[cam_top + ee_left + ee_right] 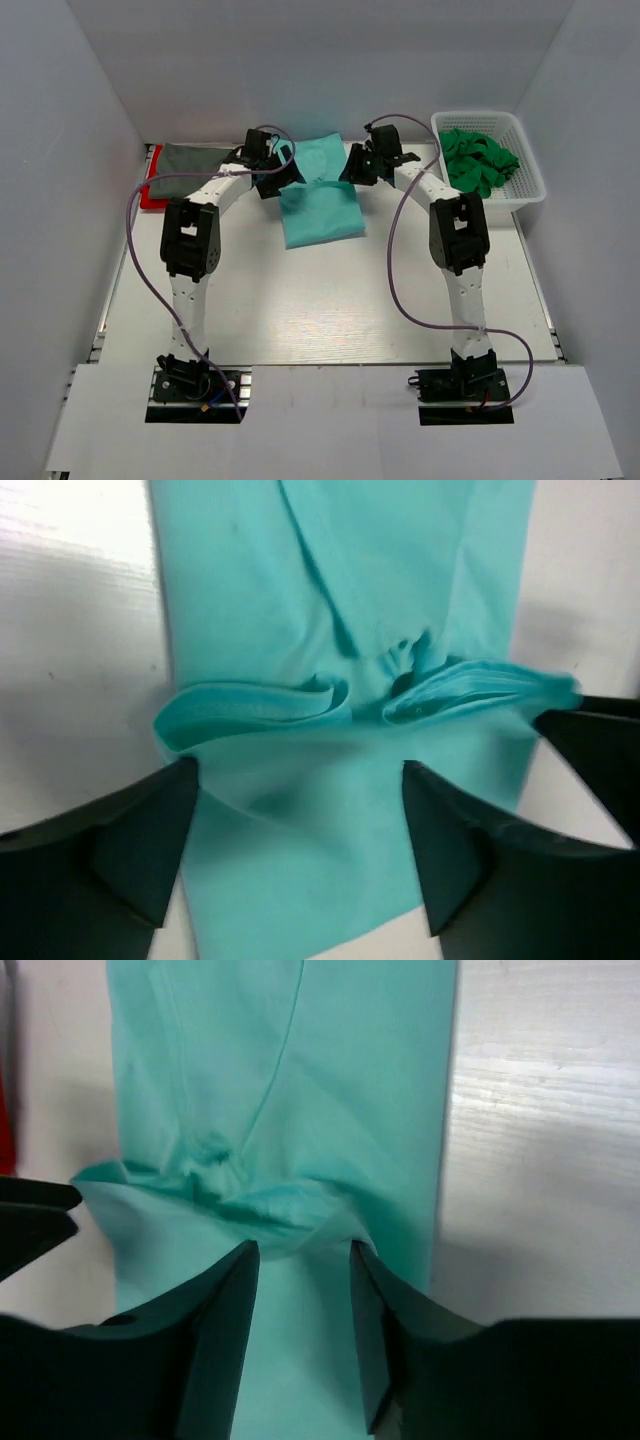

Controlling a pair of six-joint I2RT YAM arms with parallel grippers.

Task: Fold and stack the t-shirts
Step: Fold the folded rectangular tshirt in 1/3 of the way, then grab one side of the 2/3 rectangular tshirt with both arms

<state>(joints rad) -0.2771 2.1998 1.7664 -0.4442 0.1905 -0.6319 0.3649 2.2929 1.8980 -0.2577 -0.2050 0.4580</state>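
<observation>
The robot's left gripper will next go back and down onto the folded teal t-shirt's loose near corner (288,245) on the grey shirt's side.
A light teal t-shirt (320,195) lies folded into a narrow strip at the back middle of the table. A rumpled fold (330,695) lies across its middle. My left gripper (285,172) hovers at the fold's left side. In the left wrist view it (300,780) stands open wide, with flat teal cloth under the gap. My right gripper (350,165) is at the fold's right side. In its own view it (303,1250) is open more narrowly, the fold (250,1200) lying just past its fingertips. A dark grey shirt (195,160) lies on a red one (150,192) at the back left.
A white lattice basket (530,190) at the back right holds bright green shirts (478,160). White walls close in the table on the left, back and right. Cables loop from both arms, the left one over the table's left side.
</observation>
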